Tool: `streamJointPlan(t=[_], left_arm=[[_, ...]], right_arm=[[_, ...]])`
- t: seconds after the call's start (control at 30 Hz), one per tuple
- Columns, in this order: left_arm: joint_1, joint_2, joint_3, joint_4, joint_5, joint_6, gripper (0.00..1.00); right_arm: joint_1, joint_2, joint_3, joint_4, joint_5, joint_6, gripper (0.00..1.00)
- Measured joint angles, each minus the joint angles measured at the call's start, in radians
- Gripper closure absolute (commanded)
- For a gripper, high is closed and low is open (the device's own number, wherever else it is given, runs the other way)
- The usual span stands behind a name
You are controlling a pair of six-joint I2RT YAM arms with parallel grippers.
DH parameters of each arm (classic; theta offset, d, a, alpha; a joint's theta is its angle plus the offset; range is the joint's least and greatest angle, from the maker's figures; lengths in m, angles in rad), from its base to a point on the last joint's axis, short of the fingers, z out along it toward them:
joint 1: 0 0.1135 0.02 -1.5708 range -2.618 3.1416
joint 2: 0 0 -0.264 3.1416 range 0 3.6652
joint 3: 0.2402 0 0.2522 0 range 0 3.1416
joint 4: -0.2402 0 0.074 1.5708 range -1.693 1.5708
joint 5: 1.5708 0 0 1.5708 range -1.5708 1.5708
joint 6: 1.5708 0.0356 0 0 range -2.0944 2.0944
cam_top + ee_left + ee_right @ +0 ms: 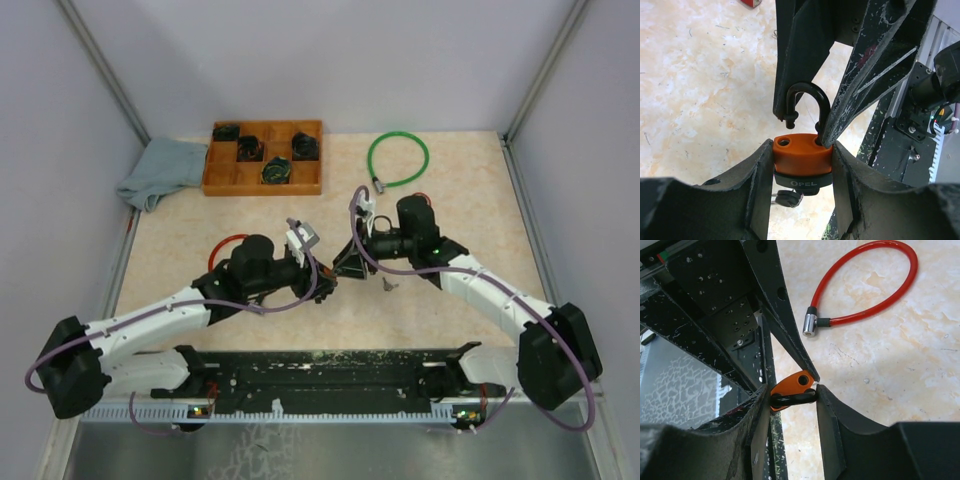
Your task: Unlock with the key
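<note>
The left gripper carries the padlock outward next and lowers it onto the bare tabletop before the wooden tray to release it, since its shackle already stands open.
An orange padlock (802, 152) with a black base is held off the table, my left gripper (802, 165) shut on its body from both sides. Its black shackle (807, 92) stands raised, one leg out of its hole. A black-headed key (787, 199) sticks out under the lock. My right gripper (792, 395) is shut on the shackle (792, 399), which spans the gap and touches both pads, with the orange body (790, 385) just behind. From above, the two grippers meet at the table's middle (337, 270) and hide the lock.
A red cable lock (875, 300) lies on the table beside the left arm. A wooden tray (260, 190) with several dark locks stands at the back, a grey cloth (160, 172) to its left, a green cable loop (398, 158) to its right. A small metal piece (389, 284) lies near the right gripper.
</note>
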Motion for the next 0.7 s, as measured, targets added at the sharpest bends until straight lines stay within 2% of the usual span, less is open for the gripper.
streamJointPlan(t=[0.33,0.7], left_arm=[[-0.023,-0.006,-0.002,0.024,-0.110,-0.035,1.00],[0.009,0.051,0.002,-0.054,-0.340,-0.047,1.00]], right_arm=[[-0.015,-0.031,-0.011,0.026,0.018,0.002,0.61],[-0.037,-0.043,-0.032,0.039,-0.013,0.048,0.56]])
